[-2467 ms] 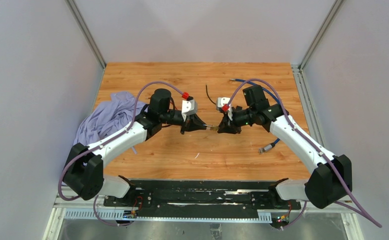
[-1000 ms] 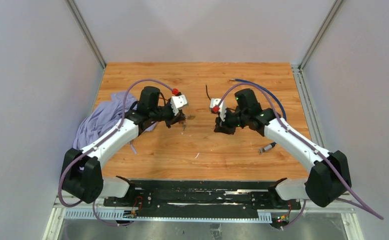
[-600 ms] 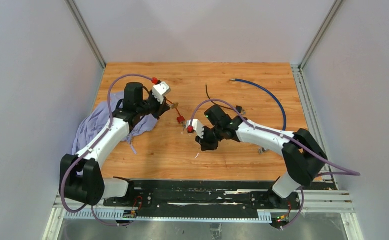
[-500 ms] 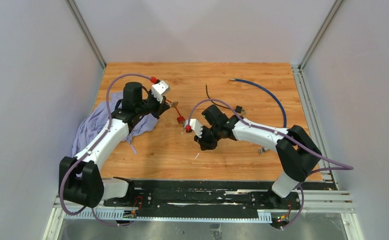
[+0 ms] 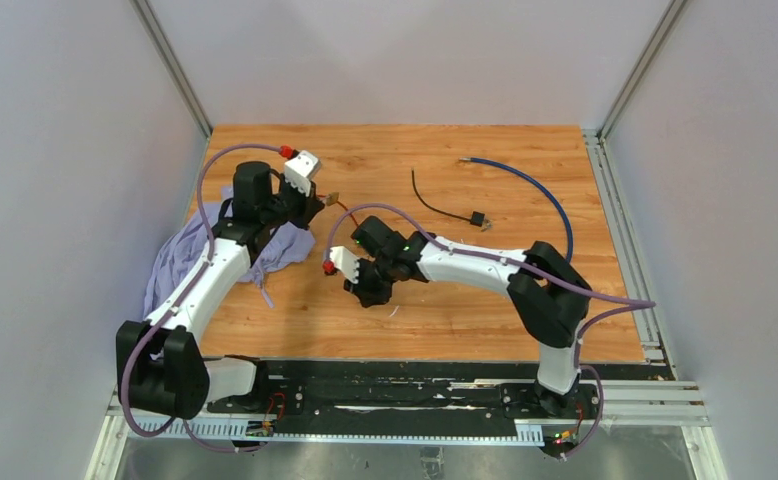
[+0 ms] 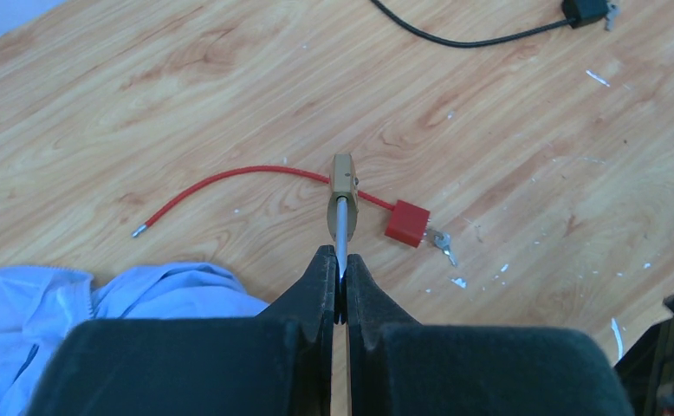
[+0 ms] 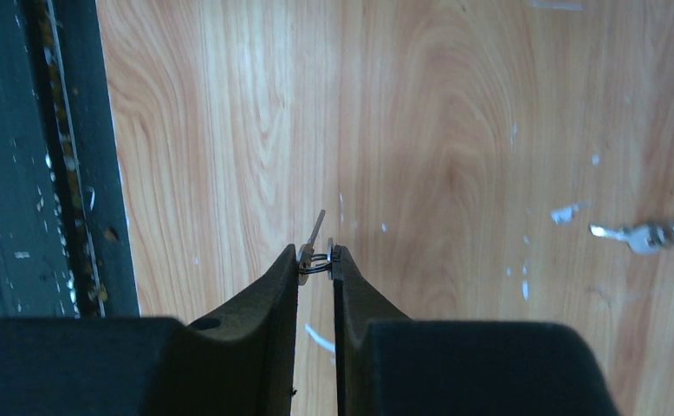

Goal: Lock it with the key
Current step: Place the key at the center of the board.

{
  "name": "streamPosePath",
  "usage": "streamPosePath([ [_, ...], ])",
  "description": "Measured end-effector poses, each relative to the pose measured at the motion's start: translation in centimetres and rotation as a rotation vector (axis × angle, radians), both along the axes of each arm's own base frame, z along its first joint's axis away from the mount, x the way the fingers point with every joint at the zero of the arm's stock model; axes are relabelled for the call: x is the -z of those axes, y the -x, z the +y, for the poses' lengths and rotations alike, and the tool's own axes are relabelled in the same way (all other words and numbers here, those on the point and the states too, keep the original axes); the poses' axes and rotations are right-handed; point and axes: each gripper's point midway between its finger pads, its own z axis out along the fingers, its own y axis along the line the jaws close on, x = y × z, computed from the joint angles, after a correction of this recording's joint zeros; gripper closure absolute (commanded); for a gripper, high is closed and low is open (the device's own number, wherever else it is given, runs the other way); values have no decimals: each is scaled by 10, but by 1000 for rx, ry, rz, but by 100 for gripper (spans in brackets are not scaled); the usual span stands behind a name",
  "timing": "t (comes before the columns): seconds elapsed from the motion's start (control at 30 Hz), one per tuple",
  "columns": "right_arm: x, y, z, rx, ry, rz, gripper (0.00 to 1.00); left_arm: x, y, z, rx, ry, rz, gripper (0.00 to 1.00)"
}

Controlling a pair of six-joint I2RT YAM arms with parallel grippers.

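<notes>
My right gripper needs to move slightly to the left in the top view and open over the near wood (image 5: pixel 341 312) (image 7: pixel 323 143), because that patch of wood is clear.
My left gripper (image 6: pixel 340 262) is shut on the silver shackle of a small brass padlock (image 6: pixel 343 178), which it holds above the wood. In the top view this gripper (image 5: pixel 318 204) is at the back left with the padlock (image 5: pixel 332 197) at its tip. My right gripper (image 7: pixel 315 256) is shut on a key ring; one key (image 7: pixel 317 228) sticks out ahead of the fingertips. Seen from above, the right gripper (image 5: pixel 367 294) hangs over the near middle of the table, well apart from the padlock.
A red cable lock (image 6: pixel 406 223) with its own key (image 6: pixel 443 246) lies on the table below the padlock. A blue cloth (image 5: pixel 190 255) lies bunched at the left. At the back right lie a black cable (image 5: pixel 445 208) and a blue cable (image 5: pixel 537 190). The black base rail (image 7: pixel 65 156) borders the near edge.
The two grippers, tip to tip at the table's middle before, have drawn apart. The left went back and left with the padlock; the right swung left and nearer with the keys.
</notes>
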Motion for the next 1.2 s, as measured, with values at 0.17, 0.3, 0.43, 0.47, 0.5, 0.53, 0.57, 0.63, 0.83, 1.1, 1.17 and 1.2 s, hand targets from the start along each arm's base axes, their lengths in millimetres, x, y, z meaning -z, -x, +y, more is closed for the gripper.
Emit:
streamPosePath([
  [0.17, 11, 2, 27, -2, 10, 30, 98, -4, -6, 14, -59, 10, 5, 100],
  [0.3, 21, 5, 39, 1, 25, 53, 97, -7, -10, 20, -79, 13, 5, 99],
  [0.43, 27, 6, 51, 10, 28, 72, 94, -5, -11, 26, -93, 14, 14, 98],
  [0.47, 28, 6, 54, 10, 27, 73, 92, -5, -10, 26, -94, 14, 17, 97],
  [0.5, 28, 6, 56, 11, 27, 75, 90, -5, -10, 26, -93, 15, 19, 97],
  [0.53, 29, 6, 57, 12, 28, 75, 86, -4, -9, 26, -91, 15, 21, 97],
  [0.57, 30, 7, 57, 11, 29, 76, 82, -4, -9, 26, -88, 15, 24, 97],
  [0.63, 30, 7, 56, 13, 37, 76, 71, -3, -8, 25, -81, 15, 29, 96],
  [0.83, 28, 4, 50, 18, 58, 53, 45, -1, -3, 21, -46, 16, 37, 95],
  [1.1, -30, -4, 35, 12, -22, -19, 44, 24, 17, 8, 101, -10, 120, 95],
  [1.17, -48, -13, 21, 31, -52, -44, 44, 36, 28, 5, 162, -26, 159, 95],
  [1.2, -56, -18, 12, 45, -63, -57, 44, 42, 34, 3, 193, -35, 179, 95],
])
